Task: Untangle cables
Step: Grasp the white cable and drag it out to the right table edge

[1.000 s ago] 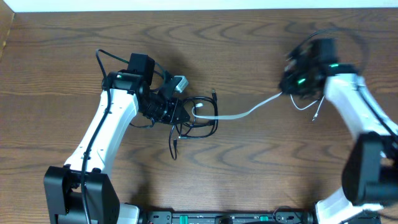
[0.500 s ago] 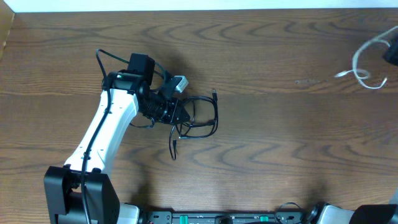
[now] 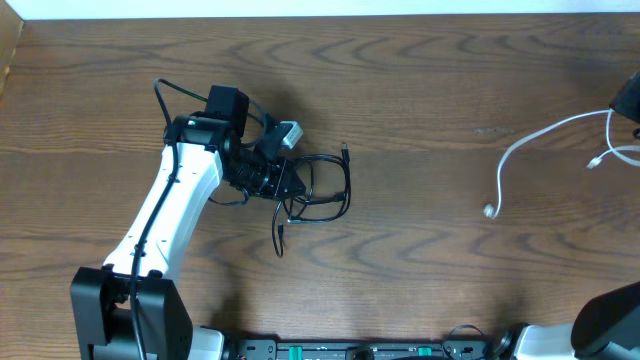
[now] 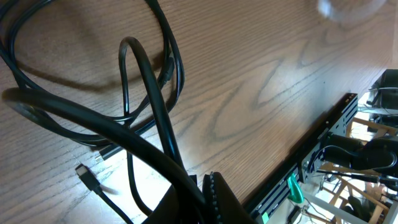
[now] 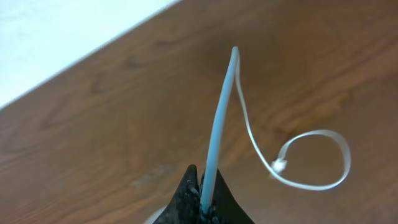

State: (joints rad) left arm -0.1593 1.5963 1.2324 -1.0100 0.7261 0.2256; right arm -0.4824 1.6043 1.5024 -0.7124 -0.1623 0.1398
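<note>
The white cable (image 3: 530, 143) is already clear of the black coil, so my right gripper will pull it farther to the right in the overhead view and open.
The black cable (image 3: 330, 186) lies in tangled loops left of the table's middle. My left gripper (image 3: 283, 182) sits on the coil's left side, shut on a strand. In the left wrist view the black cable (image 4: 149, 81) curls over the wood, one strand runs into the shut left gripper (image 4: 202, 196), and a plug (image 4: 87, 177) lies free. The white cable (image 3: 530, 143) is well apart at the far right, its end plug (image 3: 489, 210) swinging in the air. My right gripper (image 3: 630, 100) shows only at the frame edge. In the right wrist view the right gripper (image 5: 203, 186) is shut on the white cable (image 5: 219, 118).
Brown wooden table (image 3: 420, 80) with a white wall strip along its far edge. A black equipment rail (image 3: 360, 350) runs along the near edge, seen also as the rail (image 4: 311, 162) in the left wrist view. My left arm (image 3: 175, 200) stretches from the near left corner.
The right arm swung away to the far right, pulling the white cable out of the black coil. Its free end now swings above the table. The left arm stayed still.
</note>
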